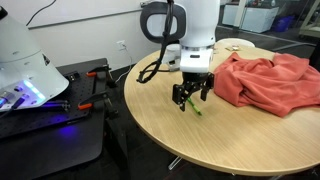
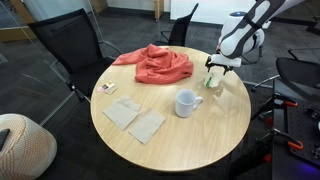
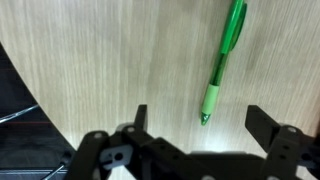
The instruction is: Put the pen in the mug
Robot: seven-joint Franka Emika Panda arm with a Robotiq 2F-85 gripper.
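The gripper should ease slightly to the right and up in the wrist view and lower its open fingers astride the pen's barrel, which lies below on that side.
The bright green pen (image 3: pixel 223 60) lies flat on the round wooden table, its tip pointing toward my open gripper (image 3: pixel 200 118); the fingers stand wide apart on either side of the tip, just above it. In an exterior view the pen (image 1: pixel 196 108) shows as a green sliver under the gripper (image 1: pixel 192 96). In an exterior view the gripper (image 2: pixel 214 78) hovers near the table's far edge. The white mug (image 2: pixel 186 103) stands upright with its handle to the side, a short way from the gripper.
A red cloth (image 2: pixel 155 63) lies bunched on the table and also shows in an exterior view (image 1: pixel 265 80). Two brown paper napkins (image 2: pixel 134 118) and a small card (image 2: pixel 106 88) lie on the table. Black chairs (image 2: pixel 70 45) stand around it. The table edge is close to the gripper.
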